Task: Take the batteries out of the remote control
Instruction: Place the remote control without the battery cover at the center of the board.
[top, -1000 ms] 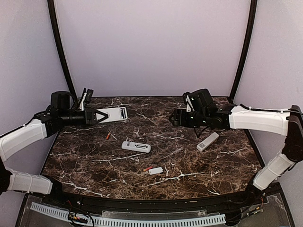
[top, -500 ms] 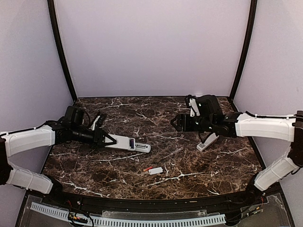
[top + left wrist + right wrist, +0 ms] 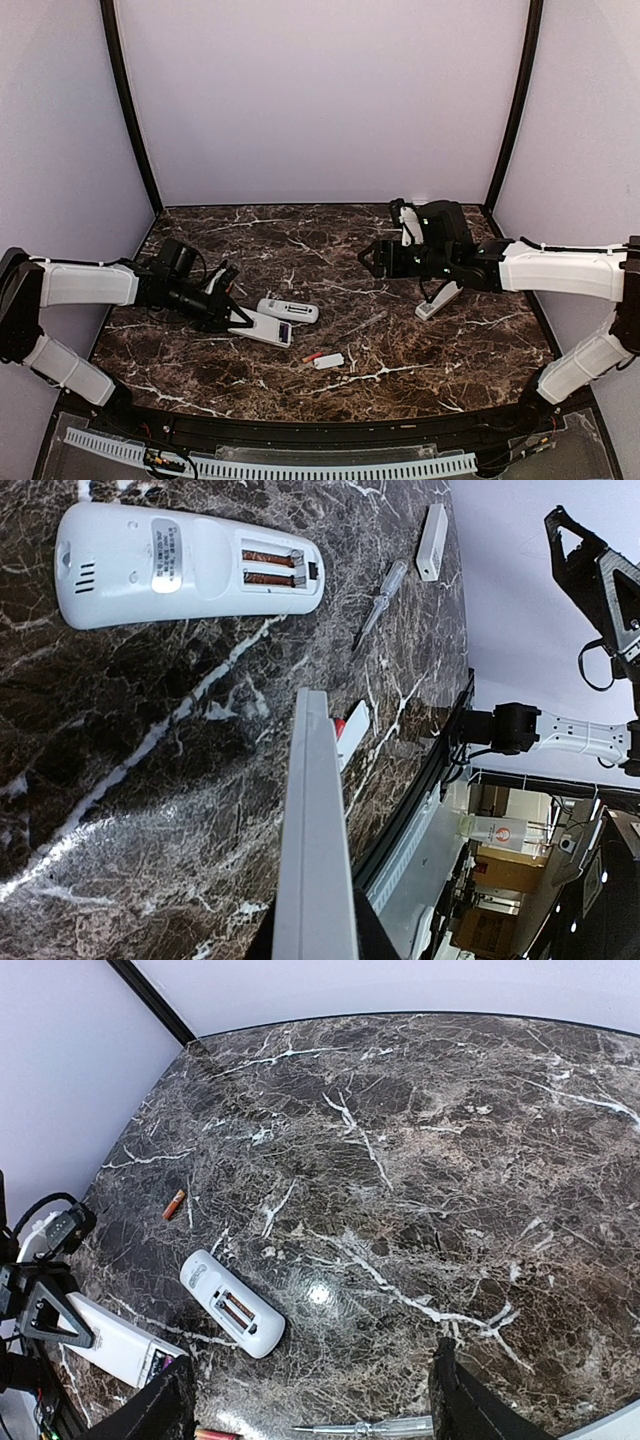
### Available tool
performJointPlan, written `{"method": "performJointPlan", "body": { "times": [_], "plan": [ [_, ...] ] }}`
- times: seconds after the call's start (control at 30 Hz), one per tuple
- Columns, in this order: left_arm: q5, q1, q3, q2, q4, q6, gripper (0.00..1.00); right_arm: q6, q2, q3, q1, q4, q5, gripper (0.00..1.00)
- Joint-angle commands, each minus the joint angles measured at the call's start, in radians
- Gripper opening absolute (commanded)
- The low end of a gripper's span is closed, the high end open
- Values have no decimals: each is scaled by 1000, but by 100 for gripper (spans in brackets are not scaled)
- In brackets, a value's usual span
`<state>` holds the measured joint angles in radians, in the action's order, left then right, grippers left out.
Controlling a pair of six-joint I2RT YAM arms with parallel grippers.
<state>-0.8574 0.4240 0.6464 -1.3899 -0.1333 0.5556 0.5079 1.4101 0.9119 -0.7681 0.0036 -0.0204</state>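
Note:
My left gripper is still holding the white remote above the table. Next it needs to lower the remote onto the bare marble (image 3: 258,349) (image 3: 210,798) beside the second remote and let go of it.
My left gripper (image 3: 238,318) is shut on a white remote (image 3: 265,329), held edge-on and low over the table in the left wrist view (image 3: 315,830). A purple battery (image 3: 165,1365) shows in its open end. A second white remote (image 3: 288,310) lies back-up beside it, with two reddish batteries (image 3: 272,568) in its open compartment. A loose red battery (image 3: 313,356) lies against a small white cover (image 3: 329,361). Another orange battery (image 3: 174,1203) lies at the far left. My right gripper (image 3: 370,258) is open and empty above the table's right middle.
A thin clear screwdriver (image 3: 365,325) lies right of the second remote, also visible in the right wrist view (image 3: 370,1426). A long white bar-shaped piece (image 3: 440,300) lies under the right arm. The marble table (image 3: 450,360) ends at a black front rim.
My left gripper has carried its remote from raised at the back left down and forward, to just beside the second remote. My right gripper has shifted slightly and stays open.

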Motion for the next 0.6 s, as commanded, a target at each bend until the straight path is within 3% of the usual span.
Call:
{"method": "performJointPlan", "body": {
  "times": [0.0,0.4,0.57],
  "plan": [
    [-23,4,-1,-28,-32,-34,7,-14,2,-7,6,27,11,77],
    [7,4,17,-88,-50,-65,14,-14,10,-10,6,24,9,77],
    [48,4,32,-102,-81,-88,25,-15,15,-6,6,26,11,76]
  ]
}}
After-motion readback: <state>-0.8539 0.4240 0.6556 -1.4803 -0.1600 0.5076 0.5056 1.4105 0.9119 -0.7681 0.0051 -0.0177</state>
